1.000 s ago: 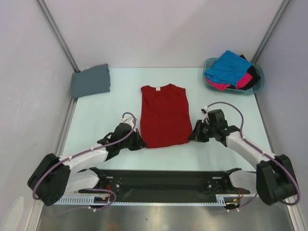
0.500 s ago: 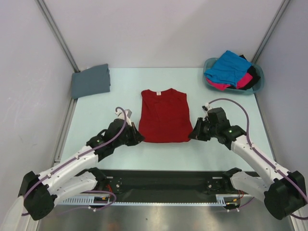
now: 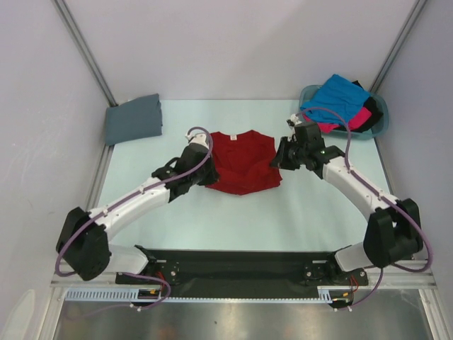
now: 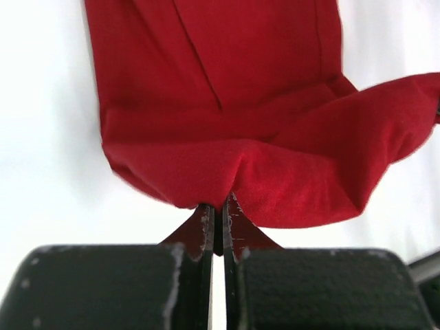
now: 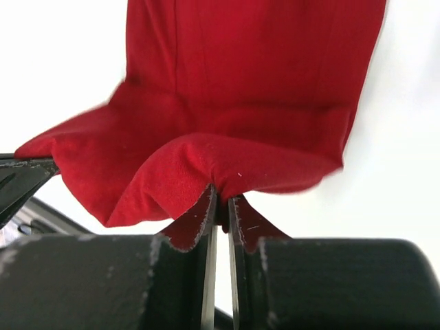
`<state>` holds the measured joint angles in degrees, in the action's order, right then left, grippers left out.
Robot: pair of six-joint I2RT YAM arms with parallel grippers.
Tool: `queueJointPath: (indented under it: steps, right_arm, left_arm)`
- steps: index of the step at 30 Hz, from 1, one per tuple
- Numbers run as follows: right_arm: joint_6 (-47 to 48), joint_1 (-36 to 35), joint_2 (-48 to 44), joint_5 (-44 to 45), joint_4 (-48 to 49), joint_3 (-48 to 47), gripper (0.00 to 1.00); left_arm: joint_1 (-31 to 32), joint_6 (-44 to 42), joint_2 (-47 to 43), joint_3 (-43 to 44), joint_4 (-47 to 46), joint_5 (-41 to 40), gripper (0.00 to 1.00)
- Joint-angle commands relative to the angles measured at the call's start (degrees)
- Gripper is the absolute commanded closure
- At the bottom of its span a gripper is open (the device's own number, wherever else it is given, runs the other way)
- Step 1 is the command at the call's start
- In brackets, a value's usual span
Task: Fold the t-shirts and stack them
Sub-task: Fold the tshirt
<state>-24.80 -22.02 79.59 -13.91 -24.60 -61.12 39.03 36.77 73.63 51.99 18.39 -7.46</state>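
My left gripper will next carry the deep red t-shirt's hem corner outward onto the t-shirt's same-side shoulder, which lies outward of it, and let go, since the fold still stops short.
The deep red t-shirt lies mid-table, its lower half lifted and doubled over toward the collar. My left gripper is shut on its left hem corner. My right gripper is shut on its right hem corner. A slate grey t-shirt lies folded at the far left. The bright blue t-shirt, the hot pink one and the black one are heaped in the basket.
The teal plastic basket stands at the far right corner. Grey walls with metal posts close in the table on the left, right and back. The black base rail runs along the near edge.
Both grippers have carried the red shirt's hem away from the near edge toward the collar, starting to fold the shirt. The arms have stretched forward.
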Motion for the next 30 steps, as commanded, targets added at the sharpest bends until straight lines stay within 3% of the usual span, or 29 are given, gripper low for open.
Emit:
queueJointPath:
  steps: [1, 11, 20, 22, 27, 30]
  right_arm:
    - [2.3, 1.6, 4.8, -1.2, 3.8, -5.6, 0.89]
    - [3.2, 5.3, 20.2, -5.5, 6.0, -18.1, 0.90]
    - [4.1, 8.0, 33.7, -8.7, 4.2, -32.9, 0.91]
    - [4.2, 8.4, 36.9, -9.0, 3.7, -35.4, 0.91]
    - [4.4, 9.5, 43.0, -9.9, 2.5, -42.7, 0.91]
    - [4.4, 10.1, 46.1, -9.9, 2.5, -44.3, 0.86]
  left_arm:
    - [-3.5, -4.3, 3.6, 4.8, -2.4, -0.2, 1.00]
    - [-13.3, -9.0, 18.6, 18.5, -3.7, 3.8, 1.00]
    - [-17.6, -10.5, 35.8, 33.7, -3.0, 7.0, 1.00]
    - [-18.5, -10.4, 38.2, 36.2, -2.6, 11.0, 1.00]
    - [-19.9, -10.1, 44.3, 42.2, -2.6, 11.9, 0.99]
    - [-20.5, -10.5, 47.5, 46.4, -1.5, 12.5, 0.87]
